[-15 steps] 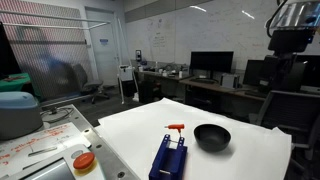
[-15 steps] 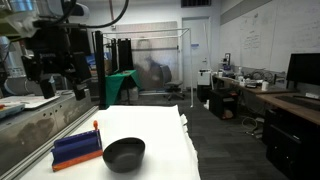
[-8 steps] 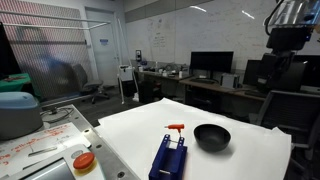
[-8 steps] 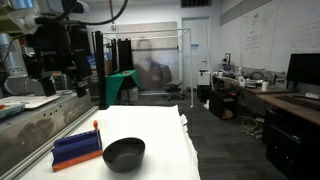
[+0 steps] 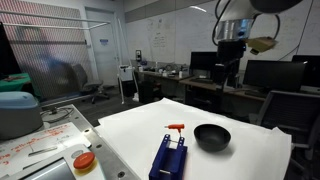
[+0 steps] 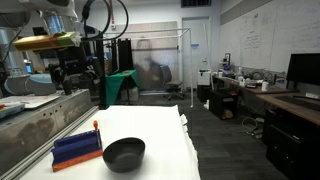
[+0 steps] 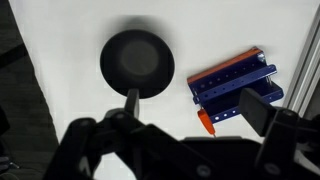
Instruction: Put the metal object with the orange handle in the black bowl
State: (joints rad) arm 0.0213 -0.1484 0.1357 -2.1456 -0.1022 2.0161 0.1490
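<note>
The gripper comes down next from high above the table toward the blue block, its open fingers straddling the orange handle [image 5: 175, 128] [image 7: 206, 122], because that handle sticks up clear of the block.
The metal object with the orange handle [image 5: 175, 128] sits at the far end of a blue block, its thin rod against the block. It also shows in an exterior view [image 6: 96, 126] and the wrist view [image 7: 205, 121]. The black bowl [image 5: 212, 136] stands empty on the white table beside the block and shows in both other views too [image 6: 124, 154] [image 7: 137, 62]. My gripper [image 5: 230, 78] [image 6: 75, 76] hangs high above the table, open and empty. In the wrist view its fingers [image 7: 194, 108] frame the orange handle from far above.
The blue rectangular block [image 5: 168, 157] [image 6: 77, 148] [image 7: 232, 84] lies next to the bowl. A round orange button [image 5: 84, 162] stands on the cluttered bench beside the white table [image 5: 250, 160]. Desks with monitors [image 5: 210, 64] line the back.
The arm has swung in from the edge of the picture toward the space above the table. The bowl, block and orange-handled object have not moved.
</note>
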